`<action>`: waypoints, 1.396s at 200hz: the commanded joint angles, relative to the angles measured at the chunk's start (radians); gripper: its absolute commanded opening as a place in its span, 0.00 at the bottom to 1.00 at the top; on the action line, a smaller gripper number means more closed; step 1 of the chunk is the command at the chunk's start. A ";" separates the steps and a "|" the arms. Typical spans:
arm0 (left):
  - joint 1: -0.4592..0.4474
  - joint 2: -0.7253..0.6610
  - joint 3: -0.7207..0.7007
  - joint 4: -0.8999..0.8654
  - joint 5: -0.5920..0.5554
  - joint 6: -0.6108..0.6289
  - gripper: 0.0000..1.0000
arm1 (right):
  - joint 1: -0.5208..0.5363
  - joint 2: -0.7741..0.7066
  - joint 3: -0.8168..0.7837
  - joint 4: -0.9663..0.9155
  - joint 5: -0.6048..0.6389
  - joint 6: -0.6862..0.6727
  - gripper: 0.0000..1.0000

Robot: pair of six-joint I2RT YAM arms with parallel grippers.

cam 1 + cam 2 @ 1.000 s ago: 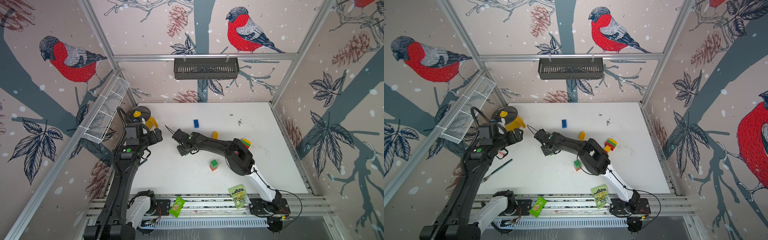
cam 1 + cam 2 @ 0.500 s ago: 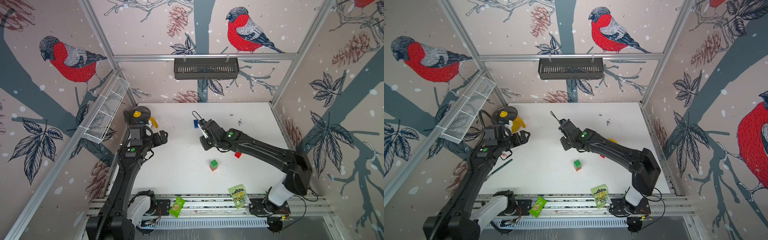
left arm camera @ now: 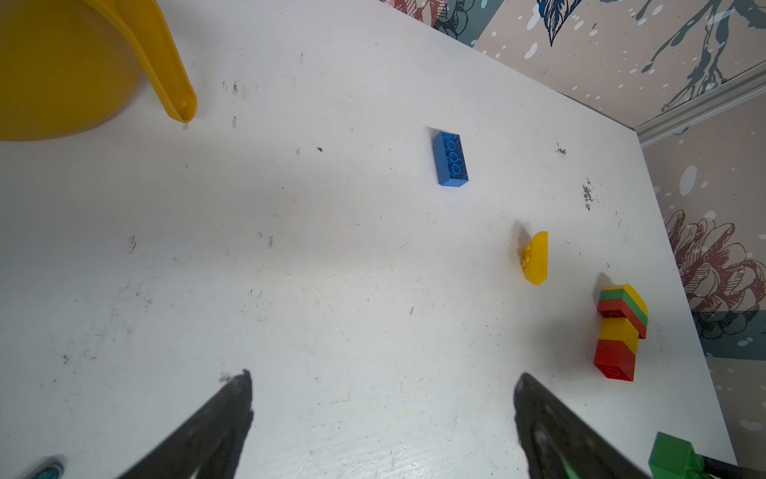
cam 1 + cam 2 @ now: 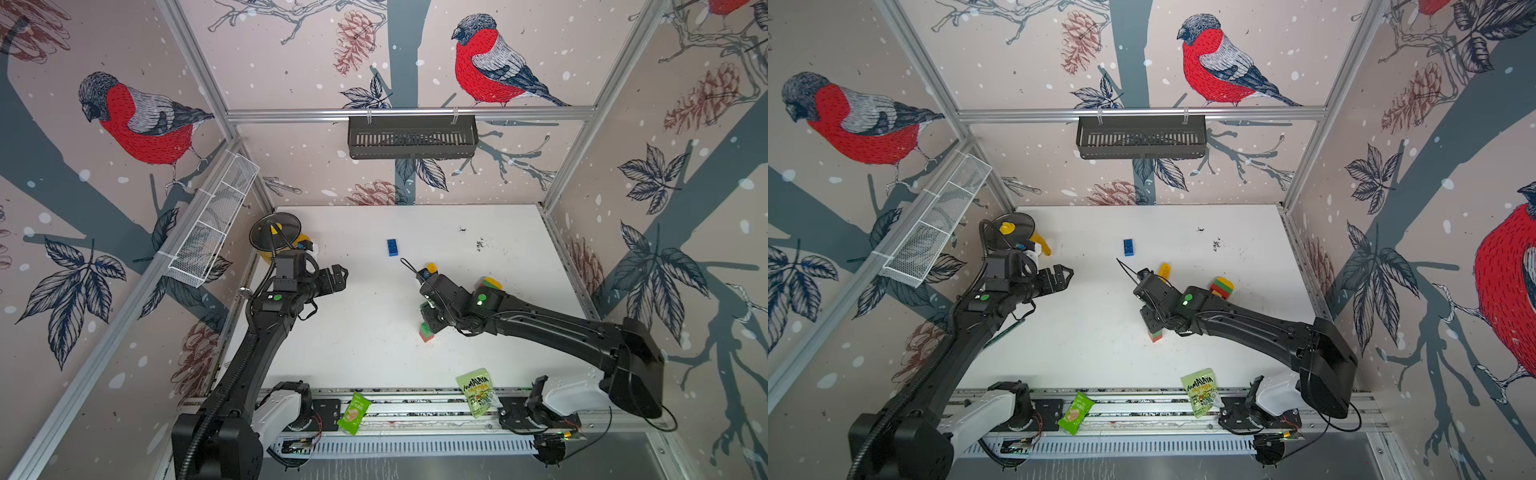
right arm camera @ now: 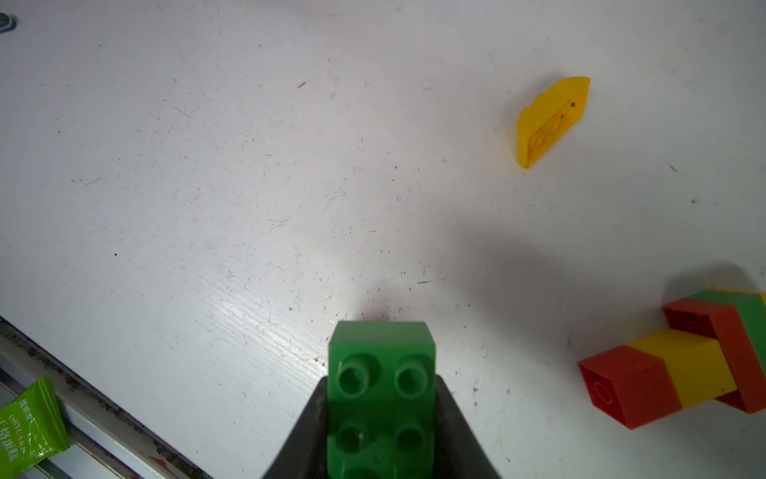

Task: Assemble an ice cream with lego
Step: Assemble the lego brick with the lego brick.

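I will next move my right gripper down to set the green lego brick on the red brick (image 4: pixel 427 337) and let go of it there, as the green brick is already above the red one.
My right gripper (image 4: pixel 429 321) (image 5: pixel 381 387) is shut on a green lego brick (image 5: pixel 381 373) (image 4: pixel 1155 330), low over a separate green-and-red stack at the table's near middle. A blue brick (image 4: pixel 392 248) (image 3: pixel 451 159) lies flat at the far middle. A yellow half-round brick (image 4: pixel 432 267) (image 5: pixel 553 120) lies just beyond the right wrist. A joined red, yellow, red, green and yellow piece (image 4: pixel 491 284) (image 3: pixel 619 327) (image 5: pixel 684 365) lies on its side at the right. My left gripper (image 4: pixel 340 276) (image 3: pixel 381 383) stands open and holds nothing, above bare table at the left.
A yellow jug (image 4: pixel 291 245) (image 3: pixel 62 62) with a dark round lid stands at the far left corner. Two green snack packets (image 4: pixel 354 411) (image 4: pixel 478 392) lie on the front rail. A white wire basket (image 4: pixel 212 228) hangs on the left wall, a black one (image 4: pixel 411 137) on the back wall.
My right arm has swung from the table's left-middle to the near middle and brought the green brick along. The left gripper has edged to the right, still open.
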 commanded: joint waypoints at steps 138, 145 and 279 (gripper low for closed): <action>-0.001 0.000 0.008 0.022 -0.012 0.030 0.98 | 0.048 0.045 -0.053 0.019 0.024 0.112 0.23; -0.001 0.001 0.007 0.022 -0.012 0.029 0.98 | 0.048 0.047 -0.054 0.018 0.025 0.111 0.23; 0.000 -0.017 0.011 0.004 -0.038 0.042 0.97 | 0.045 0.081 -0.021 -0.008 0.012 0.077 0.51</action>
